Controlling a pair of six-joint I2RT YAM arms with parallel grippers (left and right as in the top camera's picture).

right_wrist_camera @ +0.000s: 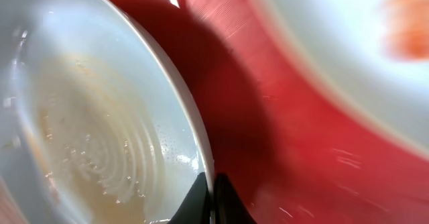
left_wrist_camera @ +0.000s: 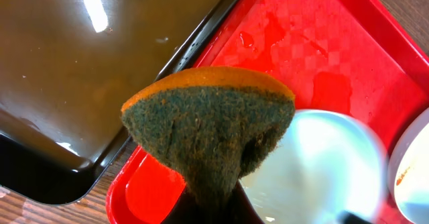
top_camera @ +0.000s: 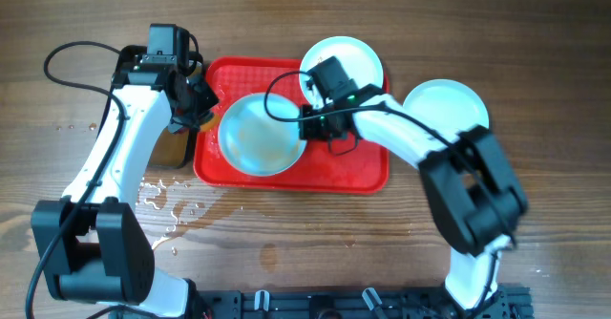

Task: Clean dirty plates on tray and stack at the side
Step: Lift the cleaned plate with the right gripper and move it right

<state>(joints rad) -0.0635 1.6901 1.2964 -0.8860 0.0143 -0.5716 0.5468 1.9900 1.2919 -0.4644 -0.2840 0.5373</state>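
Observation:
My right gripper needs to go up, move right in the overhead view and go down over the third plate point(top_camera: 446, 118) to release, because that plate is already beside the tray point(top_camera: 363, 171).
The red tray point(top_camera: 363, 171) lies mid-table. A wet plate point(top_camera: 260, 135) with a thin brownish film sits tilted on its left half. My right gripper point(top_camera: 305, 125) is shut on that plate's right rim; the fingertips point(right_wrist_camera: 209, 197) pinch the rim point(right_wrist_camera: 194, 127). A second plate point(top_camera: 358, 59) with orange streaks rests on the tray's top right corner; it shows blurred in the right wrist view point(right_wrist_camera: 362, 56). A third plate point(top_camera: 447, 106) lies on the table right of the tray. My left gripper point(top_camera: 196, 104) is shut on a green-and-orange sponge point(left_wrist_camera: 211, 137) over the tray's left edge.
A dark metal pan point(left_wrist_camera: 74, 76) with brownish liquid stands left of the tray, mostly under my left arm in the overhead view point(top_camera: 172, 147). Water drops point(top_camera: 158, 197) lie on the wooden table in front of it.

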